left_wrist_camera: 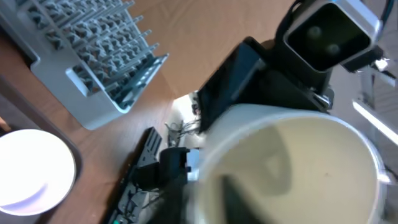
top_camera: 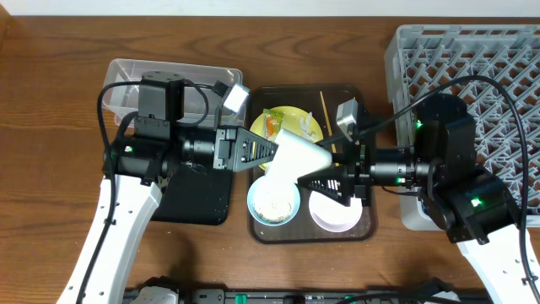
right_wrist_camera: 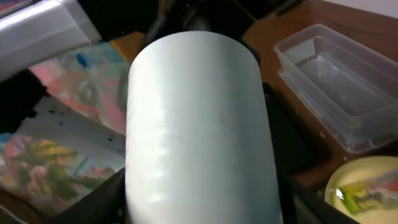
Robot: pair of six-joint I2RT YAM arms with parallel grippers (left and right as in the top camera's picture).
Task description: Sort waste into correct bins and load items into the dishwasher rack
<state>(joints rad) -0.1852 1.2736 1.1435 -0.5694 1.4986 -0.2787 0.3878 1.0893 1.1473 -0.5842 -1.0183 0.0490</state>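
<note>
The grey dishwasher rack shows empty slots. My right gripper carries the cup over the rack's near corner by the tray (top_camera: 417,208) next, turns downward and brings it down in.
A white cup (top_camera: 299,156) hangs tilted above the brown tray, held between both grippers. My left gripper (top_camera: 268,152) is shut on its rim, with one finger inside the cup (left_wrist_camera: 292,168). My right gripper (top_camera: 329,169) is shut around the cup's outside (right_wrist_camera: 199,124). Below the cup stands the light blue bowl (top_camera: 253,198) with rice-like crumbs in it. The white bowl (top_camera: 331,215) is beside it and also shows in the left wrist view (left_wrist_camera: 28,165). The yellow plate (top_camera: 295,114) carries the snack wrapper (top_camera: 272,124). The chopsticks (top_camera: 324,110) lie to its right.
The brown tray (top_camera: 364,230) holds the dishes at centre. The grey dishwasher rack (top_camera: 506,59) stands at the right. The clear tub (top_camera: 135,80) is at the back left, and the black tray (top_camera: 198,198) lies in front of it under my left arm.
</note>
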